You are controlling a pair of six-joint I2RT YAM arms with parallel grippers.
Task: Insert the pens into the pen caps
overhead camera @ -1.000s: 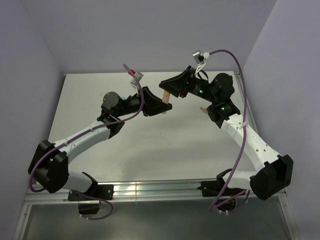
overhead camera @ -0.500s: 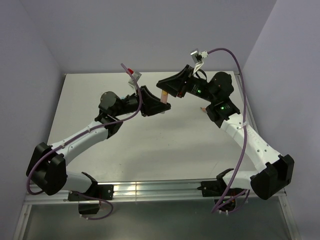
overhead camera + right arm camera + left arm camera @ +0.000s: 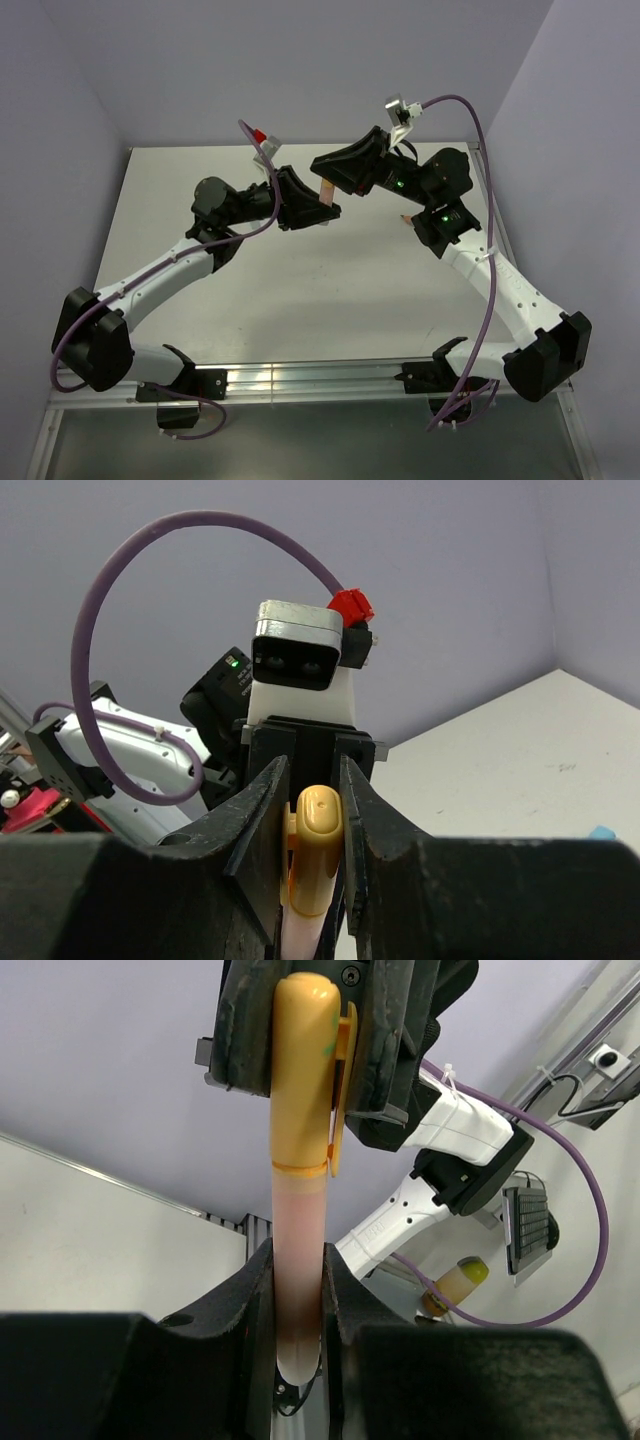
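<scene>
The tabletop is below my left gripper and the cap is seated on the pink body point(image 3: 298, 1260), so that gripper should next tip downward, go lower and let go of the pen.
My left gripper point(image 3: 298, 1265) is shut on a pale pink pen body point(image 3: 298, 1260) and holds it in the air. My right gripper point(image 3: 310, 772) is shut on an orange cap point(image 3: 316, 858) with a clip. The cap point(image 3: 303, 1070) sits on the pen's far end, and its rim meets the body. In the top view the two grippers face each other above the far middle of the table, left point(image 3: 312, 207) and right point(image 3: 328, 177), with the pen point(image 3: 326, 192) between them. The pen body point(image 3: 299, 935) shows just below the cap in the right wrist view.
A peach pen with a yellowish end point(image 3: 459, 1282) lies on the table near the right arm, also seen in the top view point(image 3: 404, 217). A small light blue piece point(image 3: 601, 832) lies at the table's left. Purple cables loop above both wrists.
Both grippers have shifted slightly left and up together, still joined by the pen and cap. The left arm's elbow has moved a little left.
</scene>
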